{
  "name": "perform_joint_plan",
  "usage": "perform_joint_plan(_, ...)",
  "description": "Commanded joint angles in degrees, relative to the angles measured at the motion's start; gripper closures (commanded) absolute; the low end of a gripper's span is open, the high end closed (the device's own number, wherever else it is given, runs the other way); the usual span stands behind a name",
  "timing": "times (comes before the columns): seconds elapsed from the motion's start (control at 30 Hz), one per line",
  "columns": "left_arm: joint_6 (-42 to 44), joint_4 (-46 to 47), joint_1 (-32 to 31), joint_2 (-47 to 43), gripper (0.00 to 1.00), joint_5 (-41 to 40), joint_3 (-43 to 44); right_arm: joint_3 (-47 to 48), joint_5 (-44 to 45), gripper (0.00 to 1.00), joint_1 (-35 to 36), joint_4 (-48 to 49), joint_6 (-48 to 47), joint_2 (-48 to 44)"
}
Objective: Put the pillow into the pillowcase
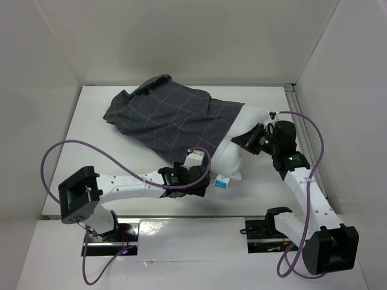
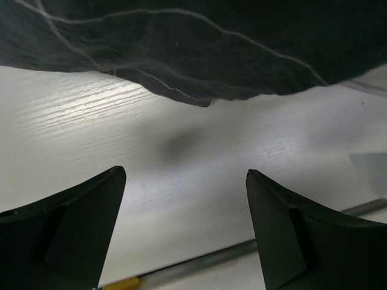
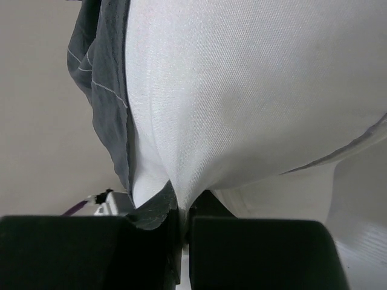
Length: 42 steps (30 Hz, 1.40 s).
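Observation:
The fingers of my left gripper are on both sides of bare table, and the pillowcase's near hem (image 2: 202,99) is below and outward of them, so I will next lower the gripper and ease it outward onto the hem.
The dark grey checked pillowcase (image 1: 169,118) lies wrinkled across the back middle of the table. The white pillow (image 1: 239,145) sticks out of its right end, with a small blue-and-white tag (image 1: 222,181) at its near corner. My left gripper (image 1: 199,154) stands open just off the pillowcase's near hem; in the left wrist view the open left gripper (image 2: 185,173) has only bare table (image 2: 181,139) between its fingers, and the pillowcase (image 2: 211,48) hangs above. My right gripper (image 1: 245,141) is shut on a pinch of pillow (image 3: 254,90) fabric, the right gripper (image 3: 184,214) beside the pillowcase (image 3: 103,90) edge.
White walls close in the table at the left, back and right. A metal rail (image 1: 305,130) runs along the right side. Another rail (image 1: 181,215) marks the near table edge. Purple cables (image 1: 66,148) loop off both arms.

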Motion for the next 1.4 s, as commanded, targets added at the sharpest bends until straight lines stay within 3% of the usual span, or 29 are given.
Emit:
perform_joint_plan(0.0, -2.84, 15.27, -0.37, 0.12, 0.06, -4.08, -4.48, 4.75, -1.81, 1.00, -1.05, 4.26, -0.27, -0.47)
perform_joint_plan(0.2, -3.03, 23.63, -0.37, 3.02, 0.06, -7.87, -8.00, 5.90, -1.29, 1.00, -1.06, 3.55, -0.27, 0.05)
perform_joint_plan(0.4, -11.46, 35.31, -0.37, 4.78, 0.13, -14.89, -14.87, 5.90, -1.90, 1.00, -1.06, 4.08, -0.27, 0.58)
perform_joint_plan(0.57, -16.20, 26.12, -2.38, 9.88, 0.13, -23.60, -7.76, 5.90, -1.90, 1.00, -1.06, 4.08, -0.79, 1.11)
perform_joint_plan(0.83, -13.57, 33.75, -2.39, 8.83, 0.20, -20.97, -9.59, 5.90, -2.43, 1.00, -1.06, 4.08, -0.79, 2.17)
perform_joint_plan(1.0, -14.71, 34.37, -2.39, 8.21, 0.07, -19.56, -10.12, 5.90, -2.96, 1.00, -1.06, 4.08, -0.79, 2.17)
perform_joint_plan(1.1, -15.94, 31.04, -2.39, 11.28, 0.05, -22.10, -7.23, 4.58, -3.57, 1.00, -1.06, 5.75, -0.18, 2.17)
perform_joint_plan(1.23, -23.14, 22.78, -2.39, 13.40, 0.17, -24.65, -3.18, 5.11, -3.57, 1.00, -1.06, 4.17, -1.40, 2.69)
perform_joint_plan(1.37, -30.77, 14.61, -2.39, 14.63, 0.44, -26.07, -1.24, 6.34, -3.57, 1.00, -1.06, 3.64, -1.41, 2.69)
